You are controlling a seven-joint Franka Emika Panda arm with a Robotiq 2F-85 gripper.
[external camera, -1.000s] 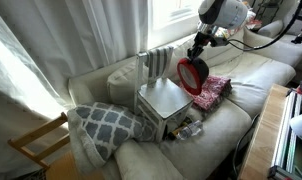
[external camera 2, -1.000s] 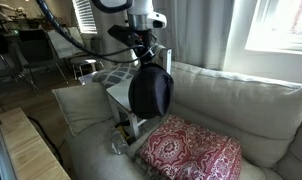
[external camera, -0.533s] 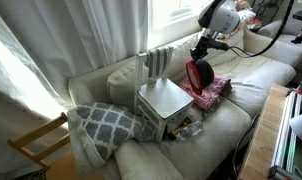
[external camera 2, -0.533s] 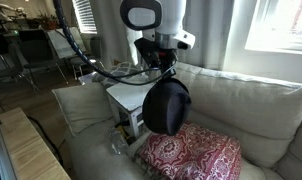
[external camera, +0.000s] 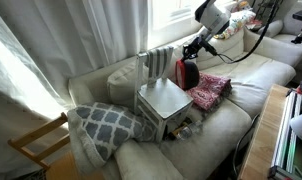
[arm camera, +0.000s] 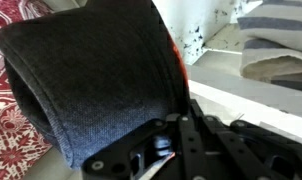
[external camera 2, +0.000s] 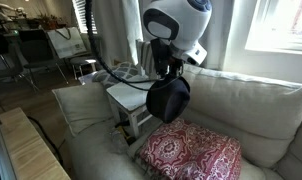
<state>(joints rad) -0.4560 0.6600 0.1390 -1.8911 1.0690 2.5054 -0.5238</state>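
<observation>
The robot needs to move its gripper away from the white chair, turn it and lower it before setting the hat down on the red patterned cloth [external camera: 210, 91].
My gripper [external camera: 191, 52] is shut on the rim of a dark grey knit hat [external camera: 187, 73] with a red lining. The hat hangs below the fingers, just above the sofa, between a small white chair [external camera: 163, 100] and a red patterned cloth [external camera: 209, 90]. From the opposite side, the hat [external camera 2: 169, 100] hangs under the gripper [external camera 2: 163, 72], right beside the chair [external camera 2: 126, 97] and above the red cloth [external camera 2: 191, 155]. In the wrist view the hat [arm camera: 91, 80] fills the left half, in front of the gripper [arm camera: 176, 122]. The fingertips are hidden by the fabric.
A grey-and-white patterned pillow [external camera: 106, 122] lies at the near end of the sofa. A striped cloth [external camera: 159, 62] [arm camera: 276, 30] hangs over the back of the white chair and shows in the wrist view. Curtains and a window stand behind.
The arm has carried the hat from over the red cloth toward the white chair and the sofa back. The hat has turned, so less of its red inside shows.
</observation>
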